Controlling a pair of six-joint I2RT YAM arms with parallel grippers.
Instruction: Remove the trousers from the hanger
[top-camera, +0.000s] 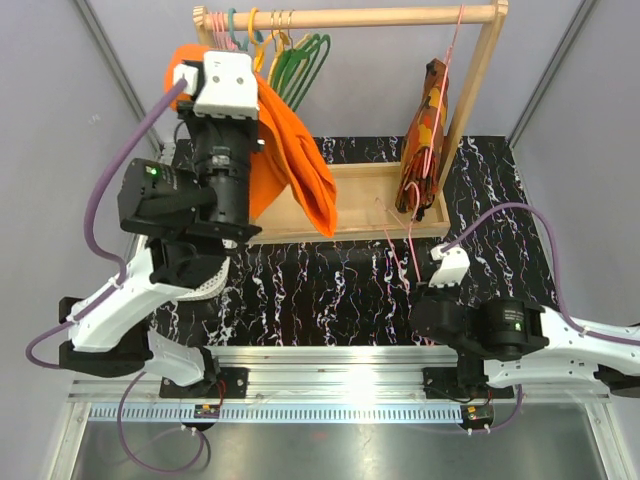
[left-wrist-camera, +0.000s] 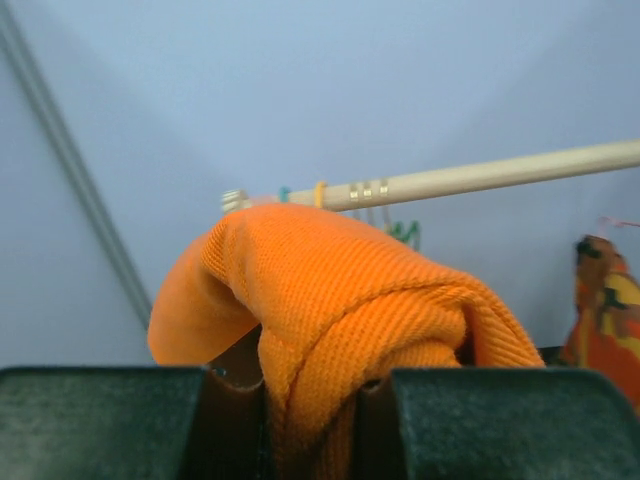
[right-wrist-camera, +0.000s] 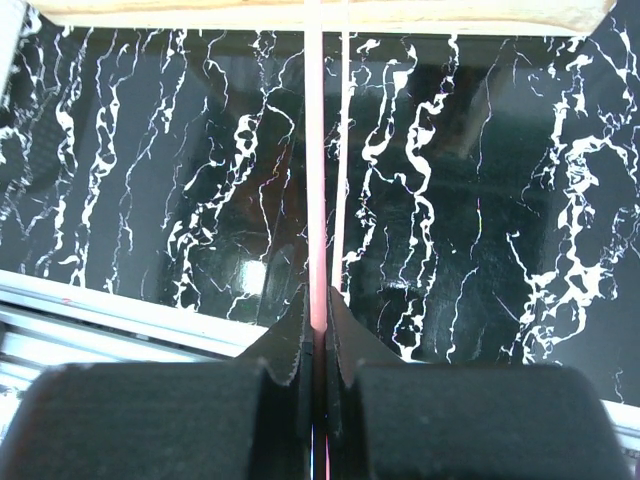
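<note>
The trousers (top-camera: 295, 160) are clear of the pink hanger. My left gripper will go down to the white basket (top-camera: 208, 286) below it and let go of the cloth inside.
The bright orange trousers (top-camera: 295, 160) hang bunched from my left gripper (top-camera: 205, 62), which is raised beside the left end of the rack. In the left wrist view the gripper (left-wrist-camera: 312, 400) is shut on a thick fold of the cloth (left-wrist-camera: 340, 290). The thin pink wire hanger (top-camera: 405, 245) is off the rod, low over the mat in front of the rack. No orange cloth shows on it. My right gripper (top-camera: 428, 262) holds its lower end. In the right wrist view the gripper (right-wrist-camera: 318, 330) is shut on the pink wire (right-wrist-camera: 314, 150).
A wooden rack rod (top-camera: 350, 17) carries green, yellow and teal hangers (top-camera: 295, 60). A camouflage garment (top-camera: 425, 140) hangs on another pink hanger at the right. The rack's wooden base (top-camera: 370, 190) stands on a black marbled mat (top-camera: 300, 290).
</note>
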